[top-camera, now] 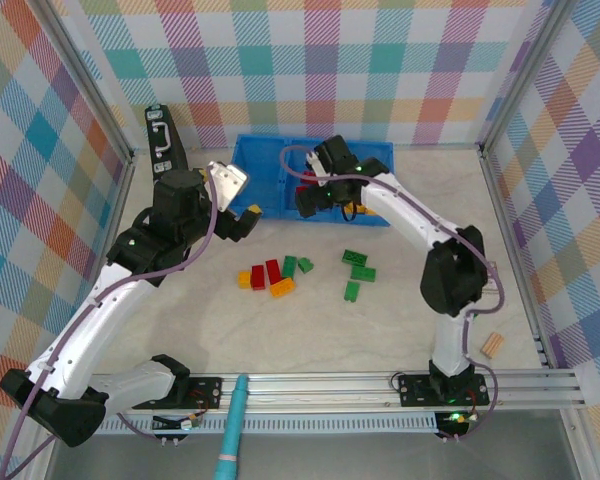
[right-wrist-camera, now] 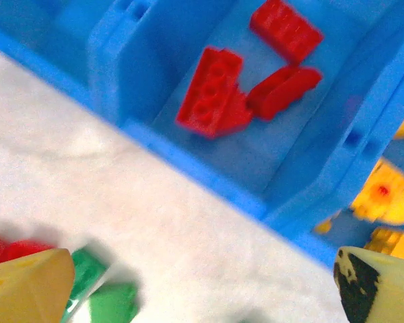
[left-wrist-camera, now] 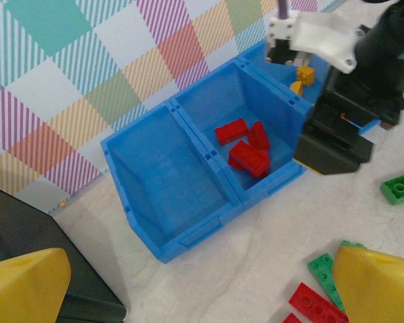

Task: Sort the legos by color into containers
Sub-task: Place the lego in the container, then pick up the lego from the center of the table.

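Observation:
The right gripper moves back from the tray and lowers onto the yellow-orange lego [top-camera: 282, 288] next, as it lies loose at the red lego's near end outside the tray [top-camera: 265, 165].
The blue tray [top-camera: 265, 165] stands at the back of the table. Its left compartment [left-wrist-camera: 163, 176] holds nothing, and the middle one holds four red legos [left-wrist-camera: 248, 149], also seen in the right wrist view [right-wrist-camera: 214, 101]. Yellow-orange pieces [right-wrist-camera: 382, 195] lie in the right compartment. My right gripper [top-camera: 313, 202] hangs open at the tray's front rim, by the middle compartment, with nothing between its yellow fingers [right-wrist-camera: 27, 286]. My left gripper [top-camera: 242, 222] is open and empty left of it, in front of the tray. Red, yellow-orange and green legos [top-camera: 273, 272] lie loose mid-table, and three green legos [top-camera: 358, 272] lie to their right.
A black case [top-camera: 162, 140] lies at the back left beside the tray. A tan wooden block [top-camera: 492, 345] sits near the right arm's base. A teal tool [top-camera: 232, 430] lies across the front rail. Plaid walls close in the table on three sides.

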You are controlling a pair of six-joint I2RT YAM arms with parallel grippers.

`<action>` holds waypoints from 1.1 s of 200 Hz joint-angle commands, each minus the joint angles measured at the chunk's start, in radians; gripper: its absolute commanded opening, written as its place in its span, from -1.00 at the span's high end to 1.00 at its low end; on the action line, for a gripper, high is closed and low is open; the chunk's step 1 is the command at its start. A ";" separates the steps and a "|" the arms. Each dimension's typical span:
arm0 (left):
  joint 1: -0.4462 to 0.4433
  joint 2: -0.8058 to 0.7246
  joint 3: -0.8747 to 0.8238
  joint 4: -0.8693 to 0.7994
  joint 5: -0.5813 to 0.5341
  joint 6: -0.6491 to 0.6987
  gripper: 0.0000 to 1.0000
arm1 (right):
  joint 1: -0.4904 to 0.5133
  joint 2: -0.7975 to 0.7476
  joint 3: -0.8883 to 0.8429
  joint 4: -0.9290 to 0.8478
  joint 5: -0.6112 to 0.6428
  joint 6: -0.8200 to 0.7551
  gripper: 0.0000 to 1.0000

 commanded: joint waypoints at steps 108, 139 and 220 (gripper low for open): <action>0.006 -0.159 -0.039 0.019 0.082 -0.034 -0.99 | 0.363 0.008 -0.284 0.014 -0.104 0.342 -0.98; 0.006 -0.208 -0.074 0.046 0.078 -0.029 -0.99 | 0.397 0.073 -0.233 -0.038 -0.036 0.313 -0.97; 0.008 -0.188 -0.062 0.033 0.047 -0.030 -0.99 | 0.408 0.185 -0.187 0.000 0.025 0.287 -0.97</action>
